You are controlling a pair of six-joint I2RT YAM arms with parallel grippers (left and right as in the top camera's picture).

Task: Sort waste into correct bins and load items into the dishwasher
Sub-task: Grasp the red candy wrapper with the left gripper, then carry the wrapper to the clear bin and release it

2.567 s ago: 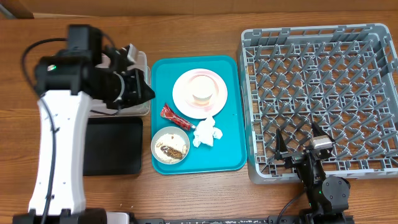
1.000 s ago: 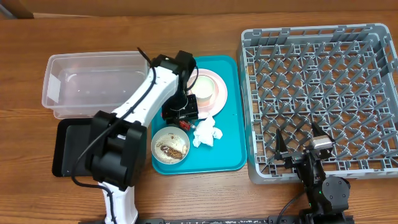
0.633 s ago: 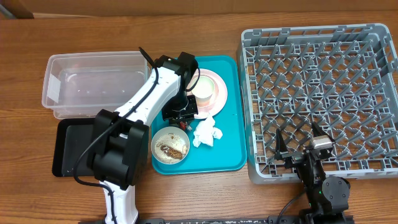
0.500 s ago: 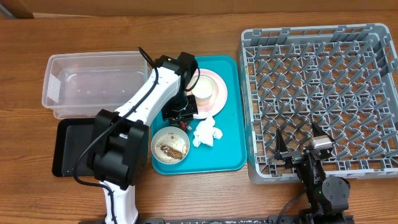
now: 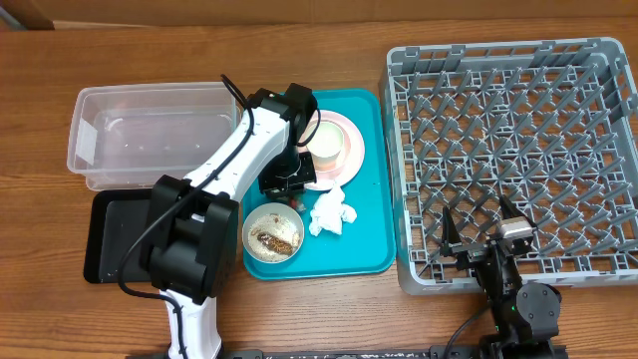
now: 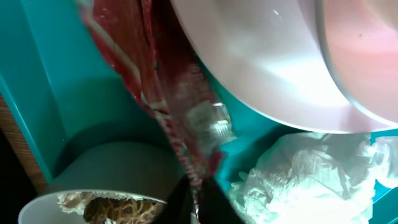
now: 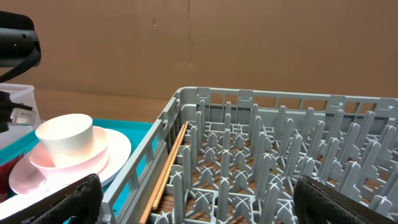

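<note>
I should next raise my left gripper, carry the wrapper over the tub's rim and release it, because the clear tub's open top (image 5: 155, 135) lies to its left in the overhead view.
My left gripper (image 5: 289, 185) is down on the teal tray, shut on the red snack wrapper (image 6: 155, 81) at its lower end, beside the pale pink plate (image 5: 344, 158). A white cup (image 5: 325, 145) stands on the plate. The crumpled tissue (image 5: 332, 211) lies just right of the gripper. A white bowl (image 5: 273, 232) with rice and brown bits sits in front of it. In the overhead view the wrapper is mostly hidden under the gripper. My right gripper (image 5: 480, 245) is open and empty at the front edge of the grey dish rack (image 5: 518, 150). A second bowl, a pink one, is on the plate under the cup.
The clear tub (image 5: 150, 135) stands at the left, with the black tray (image 5: 110, 234) in front of it. The teal serving tray (image 5: 364, 249) lies between them and the rack. Two wooden sticks (image 7: 168, 168) lie along the rack's left inner wall.
My left arm swung from over the clear tub to the teal tray and came down on the red wrapper. In the last half second it barely moved. The right arm stayed still.
</note>
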